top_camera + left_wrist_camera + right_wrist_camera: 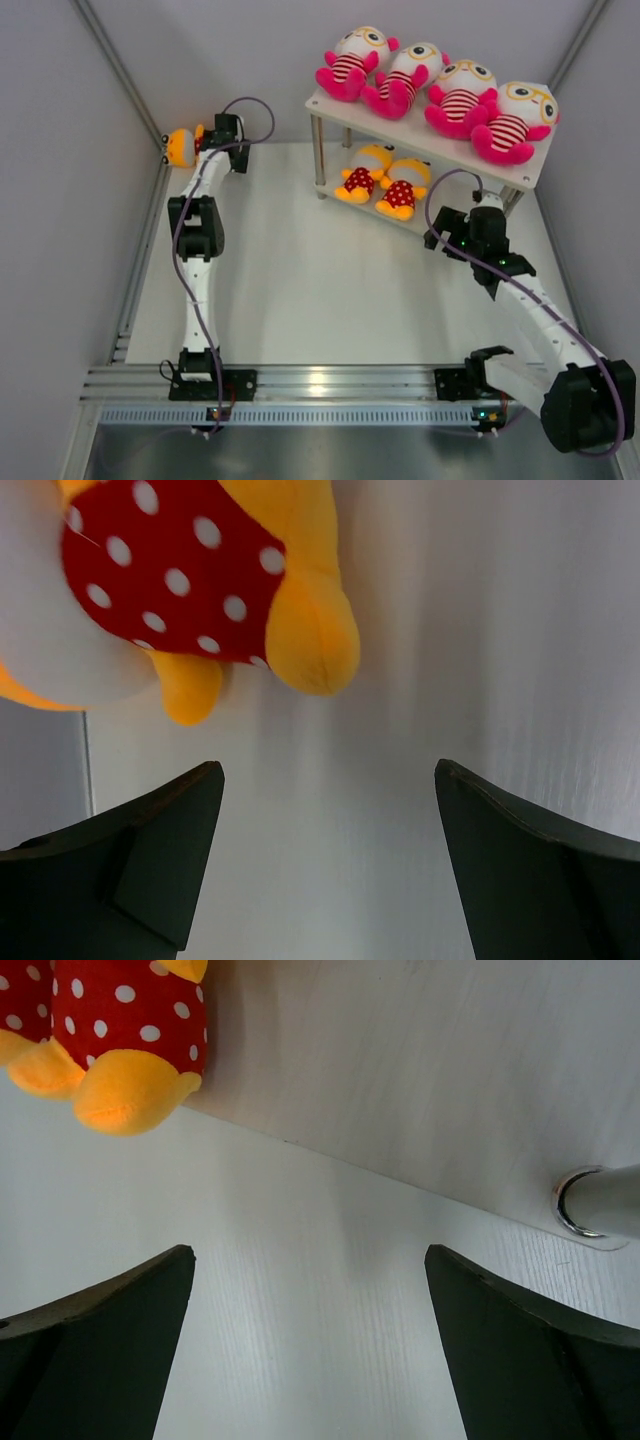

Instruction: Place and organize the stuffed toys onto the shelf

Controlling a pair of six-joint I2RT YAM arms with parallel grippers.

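The near foot (pixel 130 1085) of the third orange toy sticks out ahead of the gap between my fingers, so I will ease my left gripper outward onto that foot next.
Several pink stuffed toys (pixel 455 98) with striped bodies sit in a row on the shelf's top board (pixel 535 165). Two orange-yellow toys (pixel 362 172) (pixel 403 187) rest side by side on its lower tier. A third orange toy (pixel 180 147) lies in the table's far left corner, against the wall. My left gripper (pixel 205 138) is open right beside it. In the left wrist view its red dotted body (pixel 170 570) sits just beyond and left of the open gripper (pixel 328 770). My right gripper (pixel 437 225) hangs open and empty (pixel 309 1252) by the lower board (pixel 400 1080), near an orange toy's foot (pixel 130 1085).
Grey walls enclose the white table (pixel 300 280) on the left, back and right. A metal rail (pixel 320 380) runs along the near edge by the arm bases. A shelf leg (pixel 600 1200) stands close to the right gripper.
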